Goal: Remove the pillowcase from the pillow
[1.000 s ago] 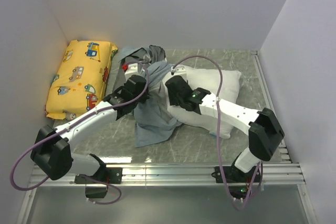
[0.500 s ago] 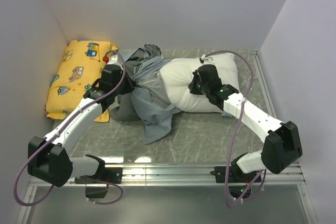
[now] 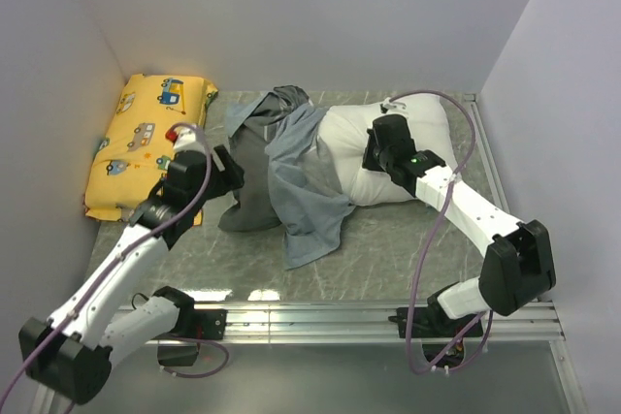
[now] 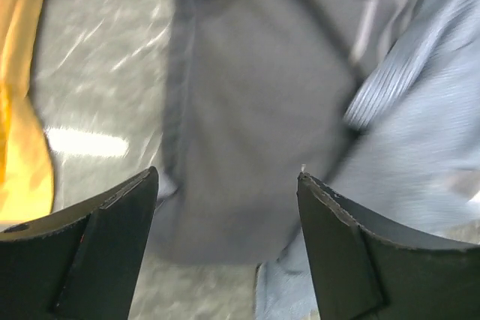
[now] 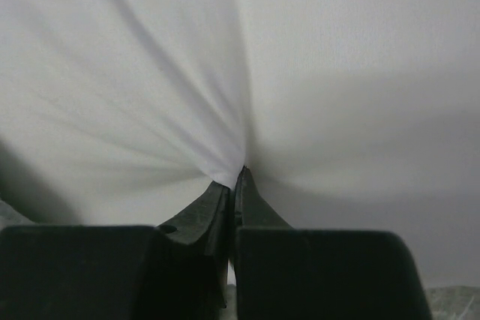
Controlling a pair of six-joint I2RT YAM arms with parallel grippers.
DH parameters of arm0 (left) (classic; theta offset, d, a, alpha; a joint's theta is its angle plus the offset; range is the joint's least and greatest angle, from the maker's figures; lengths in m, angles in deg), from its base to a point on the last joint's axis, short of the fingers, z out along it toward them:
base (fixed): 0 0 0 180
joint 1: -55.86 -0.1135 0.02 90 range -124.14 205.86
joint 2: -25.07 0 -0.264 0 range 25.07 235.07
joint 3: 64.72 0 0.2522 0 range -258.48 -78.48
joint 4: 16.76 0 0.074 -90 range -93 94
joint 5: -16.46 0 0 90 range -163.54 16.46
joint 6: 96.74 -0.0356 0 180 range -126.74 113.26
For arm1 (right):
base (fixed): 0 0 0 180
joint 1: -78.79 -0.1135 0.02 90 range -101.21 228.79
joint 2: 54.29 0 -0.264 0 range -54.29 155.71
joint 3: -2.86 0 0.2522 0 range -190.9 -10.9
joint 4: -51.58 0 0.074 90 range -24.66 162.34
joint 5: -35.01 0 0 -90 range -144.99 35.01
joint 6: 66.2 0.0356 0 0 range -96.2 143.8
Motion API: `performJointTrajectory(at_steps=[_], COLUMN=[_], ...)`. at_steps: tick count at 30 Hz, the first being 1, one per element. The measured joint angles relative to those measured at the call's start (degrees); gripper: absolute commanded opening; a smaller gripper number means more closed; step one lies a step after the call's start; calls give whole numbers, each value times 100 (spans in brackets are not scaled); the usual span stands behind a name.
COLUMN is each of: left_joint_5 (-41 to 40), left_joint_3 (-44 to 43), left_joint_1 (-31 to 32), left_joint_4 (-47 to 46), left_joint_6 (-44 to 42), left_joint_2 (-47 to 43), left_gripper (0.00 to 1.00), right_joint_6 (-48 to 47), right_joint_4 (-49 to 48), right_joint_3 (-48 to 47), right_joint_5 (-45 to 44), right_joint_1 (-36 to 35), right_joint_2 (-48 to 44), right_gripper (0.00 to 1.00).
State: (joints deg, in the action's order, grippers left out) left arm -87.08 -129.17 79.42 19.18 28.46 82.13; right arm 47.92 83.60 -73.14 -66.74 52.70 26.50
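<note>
The left gripper should next lower and draw back onto the near corner of the dark grey pillowcase, since that corner lies on bare table, clear of the pillow (image 3: 344,152).
The pillowcase (image 3: 281,176) lies crumpled left of centre, dark grey outside and lighter blue-grey inside, and its edge drapes over the left end of the white pillow (image 3: 344,152). My left gripper (image 3: 233,172) stands open just left of the heap, with nothing between its fingers. In the left wrist view the pillowcase (image 4: 255,110) fills the space beyond the open left gripper (image 4: 226,181). My right gripper (image 3: 376,157) rests on the pillow's top. In the right wrist view the right gripper (image 5: 238,174) is shut on a pinch of the pillow (image 5: 337,73).
A yellow cushion (image 3: 146,147) printed with cartoon vehicles lies against the left wall, and its edge (image 4: 19,110) shows beside my left fingers. Walls close in the back and both sides. The marbled table top (image 3: 408,239) is bare in front of the pillow.
My left gripper has opened, let go of the pillowcase and drawn back to the left. The pillowcase has shifted to the right along with the pillow. My right gripper closed fully and stays pinched on the pillow.
</note>
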Motion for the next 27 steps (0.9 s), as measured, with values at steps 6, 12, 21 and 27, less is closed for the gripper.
performJointTrajectory(at_steps=[6, 12, 21, 27], left_joint_5=[170, 656, 627, 540], left_joint_3=[1486, 2618, 2658, 2653], left_joint_1=[24, 125, 133, 133], left_joint_4=[-190, -754, -1550, -1589], left_joint_6=[448, 938, 1226, 1213], left_joint_2=[-671, -315, 219, 334], left_gripper=[78, 67, 1, 0], right_joint_6=[-44, -105, -258, -470], right_joint_4=[138, 229, 297, 459], right_joint_3=[-334, -446, -452, -553], right_joint_5=[-20, -4, -203, -846], right_joint_1=[22, 24, -267, -1178], right_joint_2=[273, 350, 251, 76], right_gripper=[0, 0, 63, 85])
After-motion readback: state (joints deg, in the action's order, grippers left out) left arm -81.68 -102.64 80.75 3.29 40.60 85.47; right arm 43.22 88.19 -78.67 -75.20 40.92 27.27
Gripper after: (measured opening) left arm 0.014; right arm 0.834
